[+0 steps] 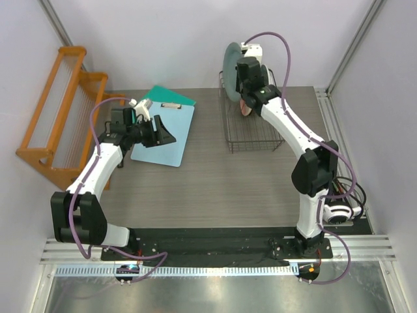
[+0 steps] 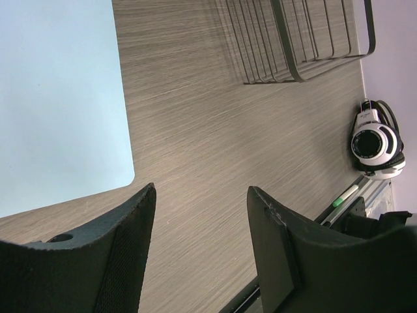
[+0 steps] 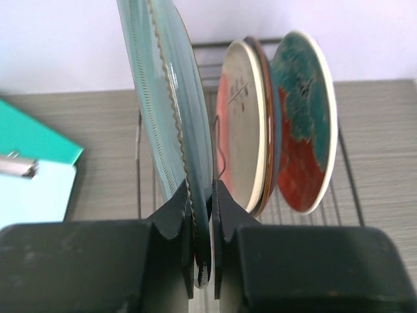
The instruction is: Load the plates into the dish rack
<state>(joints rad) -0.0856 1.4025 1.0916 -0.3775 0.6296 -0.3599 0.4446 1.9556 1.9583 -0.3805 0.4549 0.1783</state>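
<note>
Next, my right gripper brings the upright plate down into the gap beside the pink-and-cream plate and releases it, since that gap lies below the gripper.
My right gripper (image 1: 242,77) (image 3: 202,195) is shut on the rim of the pale grey-green plate (image 1: 230,62) (image 3: 169,98) and holds it upright on edge above the far left end of the dark wire dish rack (image 1: 251,130) (image 3: 346,173). Three plates stand upright in the rack just right of it: the pink-and-cream plate (image 3: 241,124) (image 1: 247,108), the dark teal plate (image 3: 271,130) showing only its edge, and the red-and-teal floral plate (image 3: 303,124). My left gripper (image 1: 161,134) (image 2: 201,195) is open and empty above the clipboard.
A light blue clipboard (image 1: 164,130) (image 2: 58,98) lies left of the rack (image 2: 313,39) with a green folder (image 1: 172,96) under its far end. An orange wooden tiered rack (image 1: 62,117) stands at the far left. A white device (image 2: 374,143) sits at the table's right edge.
</note>
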